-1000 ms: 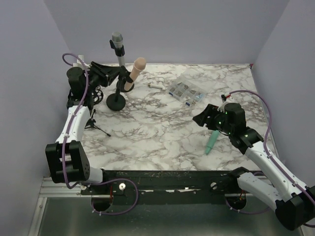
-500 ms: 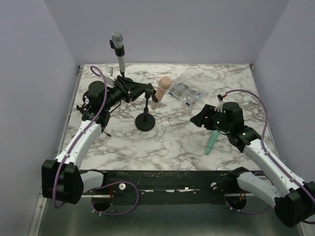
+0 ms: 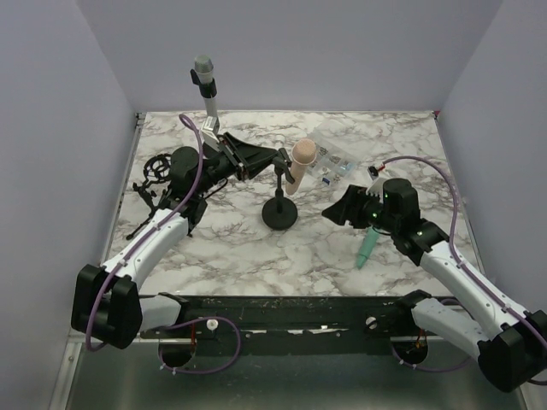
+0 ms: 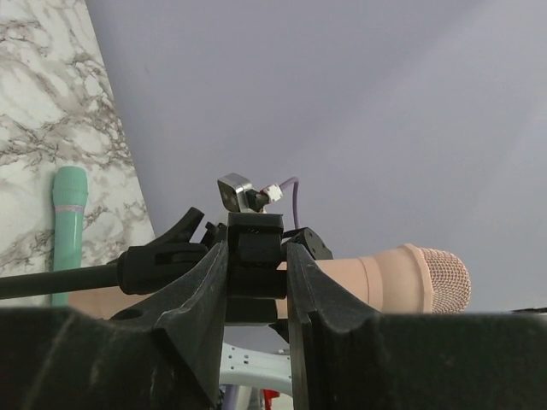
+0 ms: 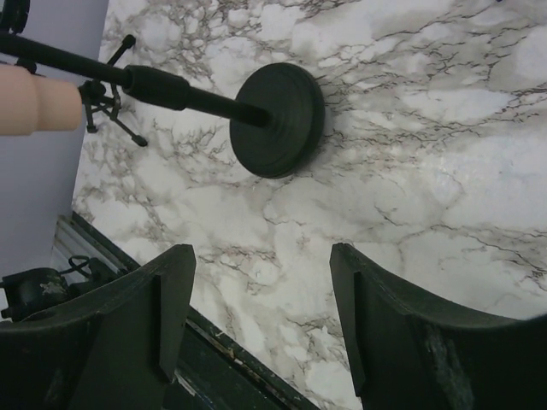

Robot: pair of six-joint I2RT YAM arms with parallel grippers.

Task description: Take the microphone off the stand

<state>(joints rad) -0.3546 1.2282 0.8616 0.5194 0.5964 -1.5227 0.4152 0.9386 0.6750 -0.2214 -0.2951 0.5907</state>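
Note:
The left gripper will move down next and only then open its fingers to let go of the stand's clip, which is between the fingers, as the stand's base is still slightly above the marble.
A beige microphone sits in the clip of a black stand with a round base near the table's middle. My left gripper is shut on the stand's clip. In the left wrist view the microphone lies across, just behind the fingers. My right gripper is open and empty, a short way right of the base. The right wrist view shows the base, the stand's pole and the microphone's end ahead of it.
A teal microphone lies on the marble under the right arm. A grey microphone stands on another stand at the back left. A small black tripod lies at the left edge. A clear plastic box sits at the back right.
My left arm has carried the stand with the beige microphone from the back left towards the table's middle. My right gripper has shifted slightly left and stays open.

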